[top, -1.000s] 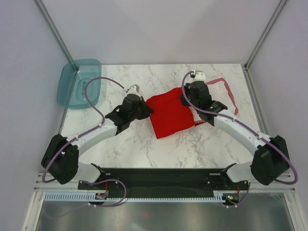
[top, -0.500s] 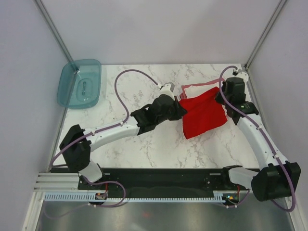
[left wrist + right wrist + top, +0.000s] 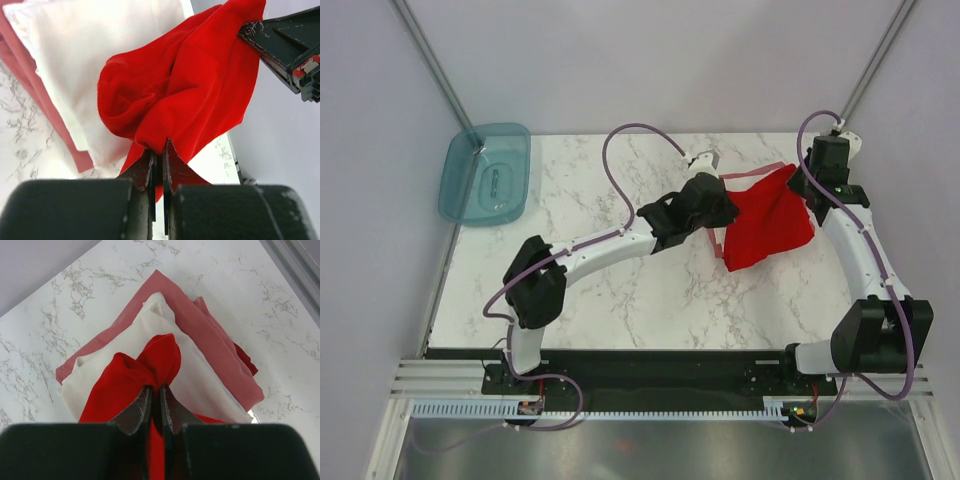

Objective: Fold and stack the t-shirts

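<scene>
Next, my right gripper moves outward and down over the white t-shirt's far corner (image 3: 158, 304) and releases the red corner, because the red shirt still hangs short of it.
A folded bright red t-shirt (image 3: 767, 225) hangs between my two grippers over the back right of the table. My left gripper (image 3: 722, 208) is shut on its left corner (image 3: 165, 115). My right gripper (image 3: 798, 178) is shut on its right corner (image 3: 150, 371). Below it lies a folded white t-shirt (image 3: 200, 382) stacked on a folded dull pinkish-red t-shirt (image 3: 210, 337). Both also show in the left wrist view, the white one (image 3: 85, 65) on the pinkish one (image 3: 65, 145). In the top view the red shirt hides most of the stack; a pink edge (image 3: 750, 171) shows.
A translucent teal plastic tub (image 3: 486, 173) sits at the table's back left corner. The marble table (image 3: 620, 290) has a metal frame post (image 3: 865, 80) at the back right, close to my right arm.
Both grippers have carried the red t-shirt to the right and towards the back, from the table's middle to above the white and pinkish stack. The left arm has stretched far across.
</scene>
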Robot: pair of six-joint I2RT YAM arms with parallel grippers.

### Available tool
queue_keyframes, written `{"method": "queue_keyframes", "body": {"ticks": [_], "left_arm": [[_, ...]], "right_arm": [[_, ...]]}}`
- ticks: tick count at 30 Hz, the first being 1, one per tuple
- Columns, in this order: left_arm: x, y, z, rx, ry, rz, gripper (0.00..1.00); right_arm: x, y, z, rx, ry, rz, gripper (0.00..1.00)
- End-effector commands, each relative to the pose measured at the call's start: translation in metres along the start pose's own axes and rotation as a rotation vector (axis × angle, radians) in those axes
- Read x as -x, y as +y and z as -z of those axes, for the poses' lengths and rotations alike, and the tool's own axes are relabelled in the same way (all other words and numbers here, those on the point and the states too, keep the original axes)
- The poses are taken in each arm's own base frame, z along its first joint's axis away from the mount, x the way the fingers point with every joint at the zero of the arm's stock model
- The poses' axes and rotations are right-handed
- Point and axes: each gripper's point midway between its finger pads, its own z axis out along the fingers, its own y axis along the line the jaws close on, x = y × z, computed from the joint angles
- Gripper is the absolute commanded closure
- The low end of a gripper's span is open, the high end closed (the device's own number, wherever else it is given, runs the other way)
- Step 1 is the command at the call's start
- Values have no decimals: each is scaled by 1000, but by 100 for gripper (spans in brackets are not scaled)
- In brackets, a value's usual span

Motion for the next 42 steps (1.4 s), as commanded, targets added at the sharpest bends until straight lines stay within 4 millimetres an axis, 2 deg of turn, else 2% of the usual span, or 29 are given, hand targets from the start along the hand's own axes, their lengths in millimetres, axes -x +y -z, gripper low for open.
{"method": "queue_keyframes", "body": {"ticks": [1, 3, 4, 6, 7, 9, 12, 15, 17, 18, 20, 21, 22, 23, 24, 25, 26, 27, 29, 33, 34, 35, 36, 38, 39, 40, 41, 42], "left_arm": [[28, -8, -7, -2, -62, 3, 98], [29, -3, -14, 1, -56, 16, 98], [37, 0, -17, 3, -65, 34, 98], [40, 9, -22, 5, -52, 67, 98], [48, 16, -26, 8, -58, 94, 98], [52, 23, -33, 3, -52, 103, 98], [64, 41, -48, 15, -59, 120, 98], [68, 43, -60, -4, -49, 125, 98], [60, 58, -76, 13, -31, 130, 98], [65, 60, -79, 9, -37, 143, 96], [52, 72, -95, 11, -9, 147, 93], [54, 70, -99, -3, -11, 150, 74], [42, 78, -110, -2, 19, 144, 48], [41, 80, -114, 3, 22, 143, 48], [45, 78, -115, -3, 15, 140, 25], [46, 79, -116, -3, 13, 135, 22], [50, 76, -113, -7, 7, 128, 13], [54, 73, -110, -14, 0, 119, 11], [63, 70, -101, -13, -23, 88, 11], [90, 55, -66, -21, -78, 58, 11], [93, 54, -61, -22, -84, 52, 11], [94, 51, -56, -28, -82, 49, 11], [93, 50, -51, -34, -75, 45, 11], [93, 36, -39, -77, -59, 42, 15], [86, 34, -37, -93, -36, 41, 17], [82, 25, -32, -114, -23, 39, 17], [76, 20, -31, -129, -9, 37, 17], [66, 12, -29, -146, 6, 32, 17]], "right_arm": [[53, 14, 5, 15, -142, -45, 100], [57, 16, 3, 16, -148, -46, 100], [57, 17, -1, 13, -143, -46, 100], [62, 20, -4, 16, -150, -48, 100], [62, 21, -11, 14, -143, -50, 100], [61, 24, -18, 14, -134, -54, 100], [53, 26, -40, 8, -102, -54, 100], [51, 31, -53, 17, -96, -66, 100], [42, 31, -70, 9, -71, -65, 100], [39, 34, -76, 17, -63, -68, 99], [31, 26, -97, -22, -38, -71, 93], [29, 23, -103, -33, -33, -79, 63], [29, 17, -112, -55, -31, -86, 38], [30, 14, -115, -63, -31, -92, 38], [32, 13, -115, -62, -32, -93, 33], [40, 14, -113, -58, -46, -94, 31], [47, 13, -108, -63, -62, -88, 27], [51, 13, -103, -68, -70, -85, 26], [70, 14, -84, -68, -118, -79, 24], [89, 20, -50, -43, -182, -77, 23], [94, 22, -36, -22, -203, -83, 23], [90, 38, -29, 70, -181, -94, 24], [96, 53, -22, 161, -203, -103, 26], [86, 68, -9, 280, -174, -128, 31], [81, 87, 0, 390, -141, -160, 37], [70, 88, 1, 419, -107, -179, 42], [63, 89, 1, 439, -83, -198, 51], [59, 99, 6, 507, -60, -235, 53]]}}
